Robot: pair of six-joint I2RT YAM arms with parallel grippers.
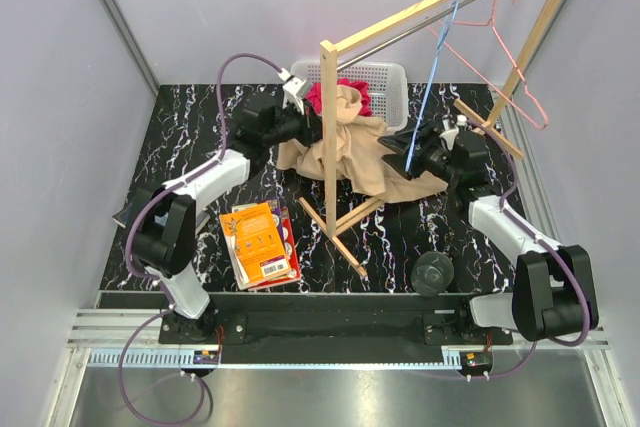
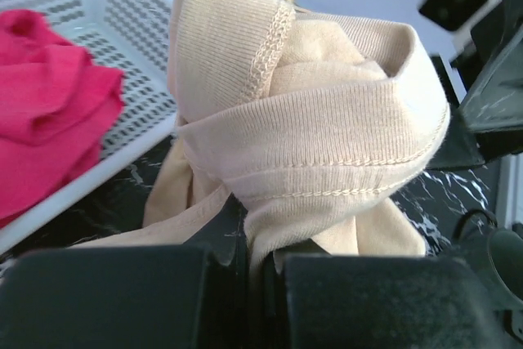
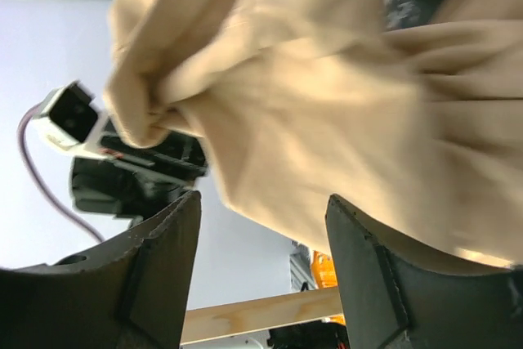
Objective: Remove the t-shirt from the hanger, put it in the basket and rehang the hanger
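Next, my left gripper carries the fold outward over the white basket and releases the shirt there, since red cloth already lies in that basket.
The beige t-shirt hangs from my left gripper over the black table, behind the rack's wooden post. My left gripper is shut on a fold of it, with cloth pinched between the fingers. My right gripper is open, its jaws wide apart, just over the shirt's right side and not touching it. A blue hanger hangs from the rail and slants down to the shirt by the right gripper. I cannot tell if it is inside the shirt.
A white basket holding red cloth stands behind the shirt, also in the left wrist view. A pink hanger hangs on the rail at right. An orange book and a black round object lie near the front.
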